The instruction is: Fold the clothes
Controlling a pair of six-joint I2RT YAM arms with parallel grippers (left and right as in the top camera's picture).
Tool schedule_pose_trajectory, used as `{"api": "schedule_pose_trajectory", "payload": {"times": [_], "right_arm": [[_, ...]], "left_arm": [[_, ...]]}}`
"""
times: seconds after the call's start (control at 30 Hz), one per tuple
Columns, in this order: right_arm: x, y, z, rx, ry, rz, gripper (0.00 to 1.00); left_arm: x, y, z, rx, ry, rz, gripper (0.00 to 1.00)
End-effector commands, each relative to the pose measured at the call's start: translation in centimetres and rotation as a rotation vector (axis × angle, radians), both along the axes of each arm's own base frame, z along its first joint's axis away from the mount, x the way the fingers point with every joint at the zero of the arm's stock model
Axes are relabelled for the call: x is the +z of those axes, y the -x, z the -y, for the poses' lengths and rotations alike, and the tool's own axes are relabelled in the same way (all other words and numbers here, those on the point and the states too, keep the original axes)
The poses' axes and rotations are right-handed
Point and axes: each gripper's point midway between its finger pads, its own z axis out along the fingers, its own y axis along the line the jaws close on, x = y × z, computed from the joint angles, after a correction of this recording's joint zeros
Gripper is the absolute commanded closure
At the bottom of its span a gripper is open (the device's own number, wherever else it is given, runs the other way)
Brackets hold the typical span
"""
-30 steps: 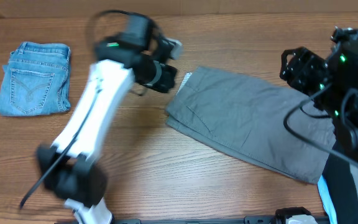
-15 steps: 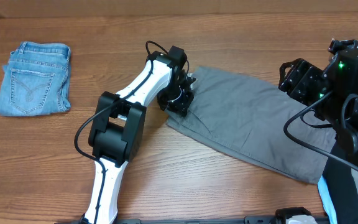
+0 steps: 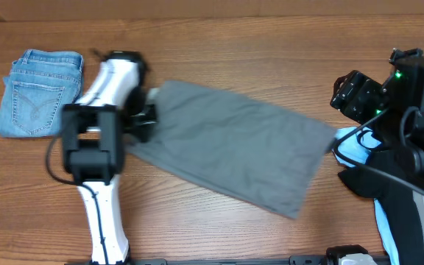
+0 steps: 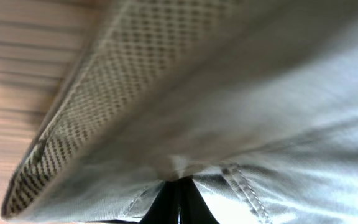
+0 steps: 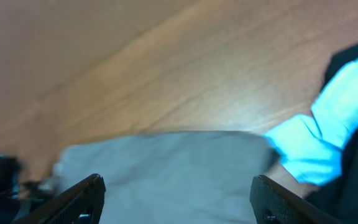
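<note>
The left gripper should draw the gray shorts a little farther left next, then rise away as the cloth slips from its closed fingers and open only once it is well above the table (image 4: 20,118), since the shorts are already spread out on the tabletop.
The grey shorts (image 3: 234,143) lie folded flat across the middle of the table. My left gripper (image 3: 144,118) is shut on their left edge. The left wrist view shows grey cloth and pale mesh lining (image 4: 123,74) pinched between the closed fingers (image 4: 179,199). My right gripper (image 3: 355,92) hangs open and empty above the table, just right of the shorts. In the right wrist view the shorts (image 5: 166,174) lie below its spread fingers (image 5: 176,193). A sky-blue garment (image 3: 355,143) and a black one (image 3: 363,180) lie at the right. Folded light-blue denim (image 3: 39,92) lies far left.
The wooden table (image 3: 219,44) stretches bare along its back. The right arm's upper part rises at the right edge over the sky-blue and black clothes. The left arm (image 3: 94,162) reaches up from the front edge.
My left gripper has dragged the grey shorts to the left across the table. This uncovered the sky-blue and black garments at the right. The right arm has barely moved.
</note>
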Motion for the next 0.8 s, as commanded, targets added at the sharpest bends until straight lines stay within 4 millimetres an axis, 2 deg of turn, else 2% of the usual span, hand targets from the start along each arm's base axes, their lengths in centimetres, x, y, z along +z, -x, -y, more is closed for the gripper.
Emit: {"api": "schedule_pose_trajectory", "payload": {"times": [0.0,0.1,0.17,0.3,0.4,0.53,0.63,0.73,0.77], "right_arm": [[-1.7,-1.0,0.2,-0.007,0.023,-0.063,0.21],[-4.8,-1.9,0.1,-0.006,0.033,-0.160,0.22],[-7.2,-2.5,0.0,-0.003,0.038,-0.233,0.22],[-12.5,-3.4,-0.8,0.044,0.030,-0.385,0.30],[-17.6,-3.4,-0.9,0.045,0.038,-0.527,0.39],[-23.7,-2.4,-2.2,0.112,-0.012,-0.689,0.59],[-27.8,-1.3,-3.8,0.179,-0.089,-0.771,0.69],[-31.8,-1.1,-4.0,0.176,-0.106,-0.783,0.76],[-33.8,-1.3,-3.8,0.143,-0.103,-0.773,0.76]], "left_arm": [[-2.1,1.1,-4.2,0.012,0.003,-0.034,0.96],[0.3,-0.1,-2.7,0.000,0.178,0.068,0.96],[2.0,-0.7,-1.9,-0.026,0.232,0.127,0.96],[7.1,-2.0,0.3,-0.103,0.343,0.289,0.96],[11.3,-2.3,1.0,-0.128,0.361,0.407,0.96],[16.5,-1.8,1.1,-0.152,0.337,0.544,0.95],[20.1,-0.7,1.2,-0.172,0.320,0.633,0.93],[23.2,0.4,1.4,-0.189,0.304,0.714,0.91],[24.4,0.9,1.4,-0.196,0.296,0.748,0.90]]}}
